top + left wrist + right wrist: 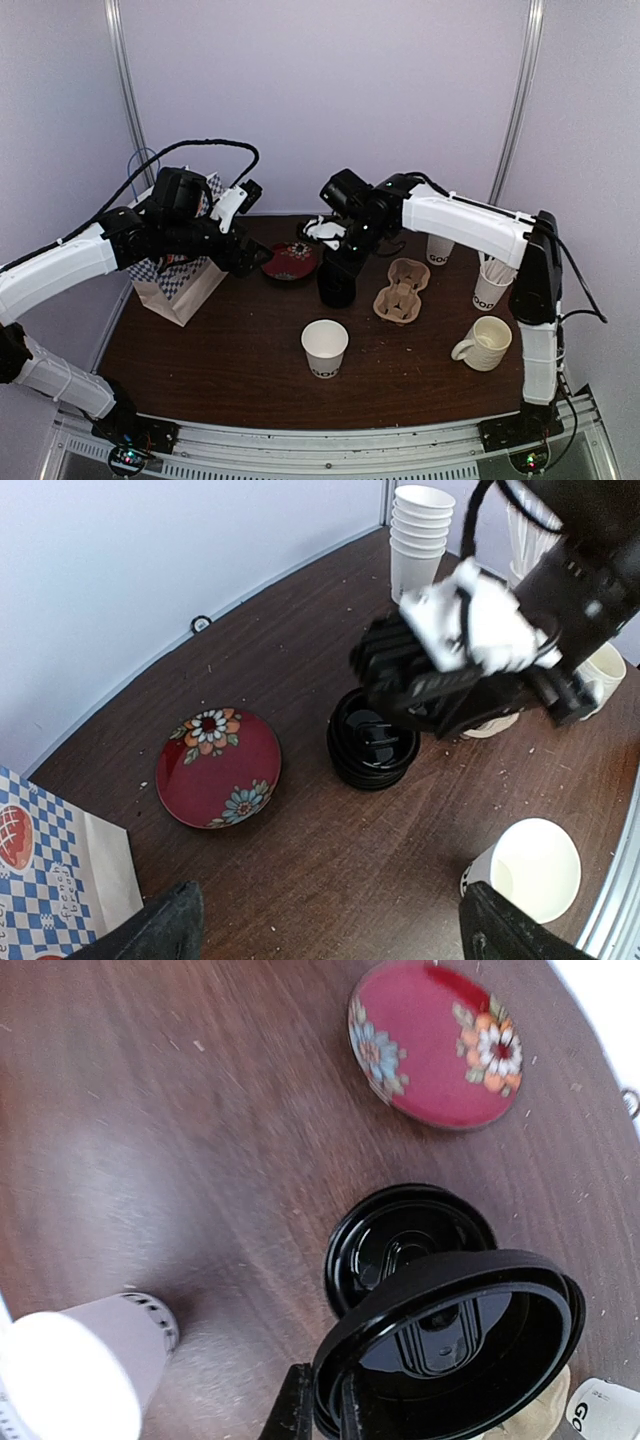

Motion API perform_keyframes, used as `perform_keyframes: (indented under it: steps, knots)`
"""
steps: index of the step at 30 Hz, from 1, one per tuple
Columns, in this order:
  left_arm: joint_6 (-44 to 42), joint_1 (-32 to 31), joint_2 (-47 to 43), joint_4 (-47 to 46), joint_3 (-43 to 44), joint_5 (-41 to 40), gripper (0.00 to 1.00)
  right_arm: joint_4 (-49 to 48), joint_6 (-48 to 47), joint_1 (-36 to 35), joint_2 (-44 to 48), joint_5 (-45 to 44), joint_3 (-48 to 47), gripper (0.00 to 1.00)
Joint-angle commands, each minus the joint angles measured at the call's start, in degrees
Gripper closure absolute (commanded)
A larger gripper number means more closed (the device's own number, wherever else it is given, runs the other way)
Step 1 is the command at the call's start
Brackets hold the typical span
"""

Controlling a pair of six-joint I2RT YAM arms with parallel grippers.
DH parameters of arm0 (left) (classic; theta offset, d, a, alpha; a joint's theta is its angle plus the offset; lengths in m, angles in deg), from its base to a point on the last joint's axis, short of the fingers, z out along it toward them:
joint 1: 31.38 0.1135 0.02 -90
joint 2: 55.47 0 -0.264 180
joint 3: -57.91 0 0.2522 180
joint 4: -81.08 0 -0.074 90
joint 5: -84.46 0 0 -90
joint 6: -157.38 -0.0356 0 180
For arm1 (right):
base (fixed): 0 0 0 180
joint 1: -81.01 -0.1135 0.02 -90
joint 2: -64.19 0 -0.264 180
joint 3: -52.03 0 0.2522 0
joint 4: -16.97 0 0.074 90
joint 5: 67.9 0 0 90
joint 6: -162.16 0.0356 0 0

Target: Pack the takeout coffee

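Observation:
I should next tilt my left gripper up toward level and move it onto the held black dome lid (450,1345), because the lid is to its right in the top view.
My right gripper (322,1405) is shut on the rim of a black dome lid (450,1345), holding it tilted just above the stack of black lids (400,1240) on the table. From above, that gripper (345,262) sits over the lid stack (337,285). A lidless white "GOOD" cup (324,347) stands in front of the stack, also seen as the cup (75,1370). The brown pulp carrier (402,290) lies empty to the right of the stack. My left gripper (325,930) hangs open above bare table, just left of the plate.
A red floral plate (291,261) lies left of the lids. A checkered paper bag (180,280) stands at the left. A stack of lidless white cups (440,248), a cup of stirrers (490,285) and a cream mug (486,343) occupy the right side.

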Motion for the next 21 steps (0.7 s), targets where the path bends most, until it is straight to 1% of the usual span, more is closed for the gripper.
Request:
perform_keyframes:
  steps: [1, 3, 6, 8, 10, 12, 14, 15, 16, 18, 21]
  knots:
    - [-1.82, 0.31, -0.21, -5.01, -1.38, 4.77, 0.09, -1.68, 2.04, 1.18, 9.57, 10.33, 2.23, 0.93]
    - [-2.89, 0.26, -2.11, -10.08, -4.71, 7.12, 0.10, -2.94, 3.63, 2.11, 11.91, 19.25, 3.75, 0.94]
    - [-2.55, 0.26, -6.78, -25.86, -14.66, 8.45, 0.10, -6.18, 6.74, 3.70, 15.08, 34.56, 6.66, 0.94]
    - [-2.16, 0.26, -9.04, -35.26, -18.73, 9.53, 0.09, -8.24, 7.40, 4.39, 16.83, 40.25, 8.74, 0.94]
    - [-2.54, 0.13, -10.31, -41.36, -20.83, 12.18, 0.08, -10.51, 8.29, 5.12, 18.31, 45.73, 10.73, 0.93]
    - [-3.73, -1.14, -11.07, -42.58, -21.31, 13.02, 0.05, -14.26, 11.35, 6.01, 19.35, 51.26, 13.10, 0.93]
    - [-5.84, -3.38, -11.24, -43.26, -21.32, 10.64, 0.05, -19.45, 16.38, 6.84, 20.31, 56.38, 15.73, 0.93]
    - [-6.53, -4.89, -11.09, -44.20, -21.63, 7.99, 0.05, -22.19, 20.05, 7.11, 20.62, 58.41, 17.02, 0.93]
    - [-7.55, -6.68, -10.90, -44.95, -21.82, 5.97, 0.04, -25.79, 22.22, 7.32, 20.86, 59.94, 18.05, 0.93]
    - [-10.41, -10.37, -10.33, -45.37, -21.38, 2.53, 0.03, -29.86, 25.99, 7.46, 20.83, 62.10, 19.48, 0.93]
    - [-13.27, -14.38, -9.40, -46.32, -21.52, -1.14, 0.03, -32.16, 28.35, 7.55, 20.00, 64.00, 19.49, 0.93]
